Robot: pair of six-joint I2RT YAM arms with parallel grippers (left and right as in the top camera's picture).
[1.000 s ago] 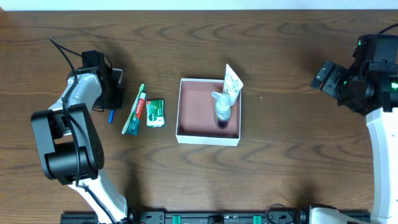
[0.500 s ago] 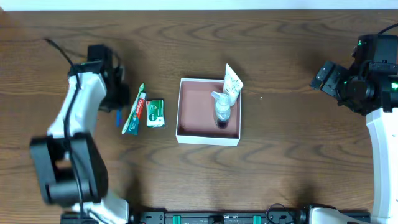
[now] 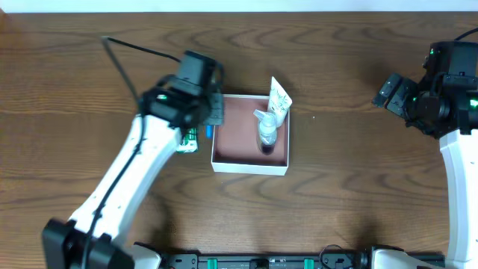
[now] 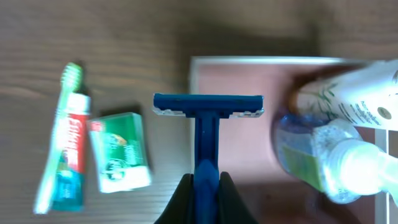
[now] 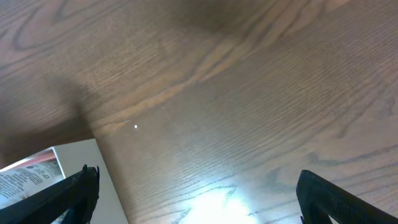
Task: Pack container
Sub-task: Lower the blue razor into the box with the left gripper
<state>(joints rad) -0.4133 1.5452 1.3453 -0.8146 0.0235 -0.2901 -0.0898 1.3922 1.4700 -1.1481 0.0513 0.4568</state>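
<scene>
Next, my left gripper shifts past the container's side toward the bottle, then lowers the razor onto the container's bottom.
The container is a shallow square box with white walls and a reddish-brown floor, at the table's middle. A clear bottle and a white tube lie in its right half. My left gripper hovers over the container's left wall, shut on a blue razor whose head points forward above that wall. The bottle and tube also show in the left wrist view. My right gripper is open and empty, far right of the container.
A toothbrush, a red and teal toothpaste tube and a small green box lie on the wood left of the container. The green box peeks out under my left arm in the overhead view.
My left arm has swung right from the table's left side to the container's left wall, carrying the blue razor. The right arm has not moved.
</scene>
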